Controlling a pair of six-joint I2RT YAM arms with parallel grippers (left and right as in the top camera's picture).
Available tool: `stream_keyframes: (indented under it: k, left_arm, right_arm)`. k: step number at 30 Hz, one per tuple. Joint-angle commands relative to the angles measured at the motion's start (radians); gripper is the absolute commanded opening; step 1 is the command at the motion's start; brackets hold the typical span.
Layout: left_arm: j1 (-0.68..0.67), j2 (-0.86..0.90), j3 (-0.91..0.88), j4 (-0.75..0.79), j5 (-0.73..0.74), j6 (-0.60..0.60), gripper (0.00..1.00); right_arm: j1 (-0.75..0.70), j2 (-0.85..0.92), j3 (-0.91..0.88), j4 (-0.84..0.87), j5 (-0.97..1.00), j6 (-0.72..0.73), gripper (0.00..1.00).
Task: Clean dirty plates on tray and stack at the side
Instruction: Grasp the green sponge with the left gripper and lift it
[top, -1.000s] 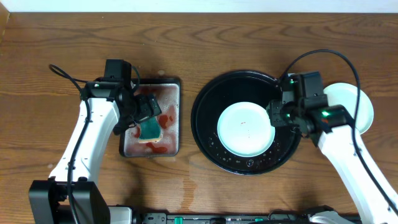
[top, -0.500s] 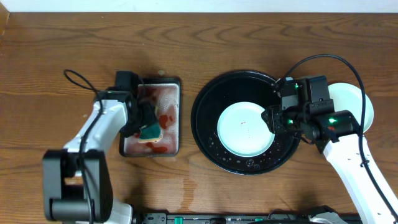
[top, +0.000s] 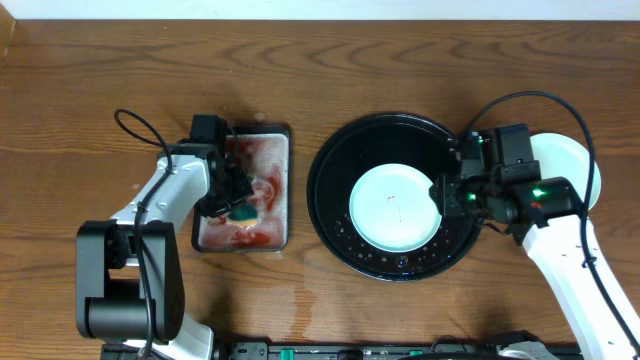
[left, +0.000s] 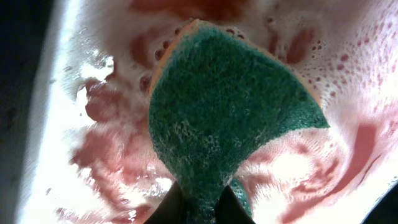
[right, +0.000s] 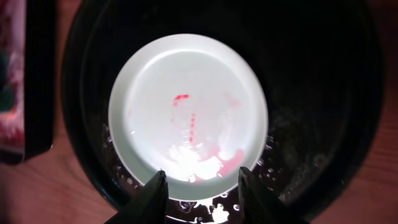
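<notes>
Next, my right gripper lowers its open fingers around the plate's rim farthest from the sudsy dish (right: 263, 138), leaving the plate's smeared middle clear, since the plate's rim lies below the gripper.
A pale round plate (top: 395, 207) with red smears (right: 186, 112) lies in the glossy black tray (top: 335, 170), seen in the right wrist view as a dark surround (right: 323, 93). My right gripper (top: 442, 195) hovers over the plate's right rim. It stands open (right: 202, 180), its fingers straddling the near rim without touching it. A second pale plate (top: 578, 165) rests on the wood right of the tray, partly under the right arm. My left gripper (top: 238, 200) is shut (left: 208, 196) on a green-and-orange sponge (left: 230, 118) in the sudsy dish.
A rectangular black-rimmed dish (top: 280, 135) with red-stained suds sits left of the tray; its edge shows at the left of the right wrist view (right: 37, 81). Water drops dot the tray's near side (top: 385, 262). Brown wood tabletop (top: 100, 80) surrounds everything.
My left gripper has closed on the sponge in the dish, its arm coming straight down. The right gripper has drifted slightly right over the plate's rim.
</notes>
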Motion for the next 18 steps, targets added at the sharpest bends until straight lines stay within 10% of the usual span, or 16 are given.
stream_keyframes:
  k: [1,18]
  left_arm:
    - [0.007,-0.012,0.037,-0.043,-0.048,0.021,0.07]
    - [-0.085,-0.195,0.170,-0.207,-0.039,0.084,0.07]
  right_arm:
    - [-0.056,-0.007,0.005,-0.002,0.026,0.043,0.34]
    - [-0.147,0.343,0.002,0.013,-0.270,-0.219,0.40]
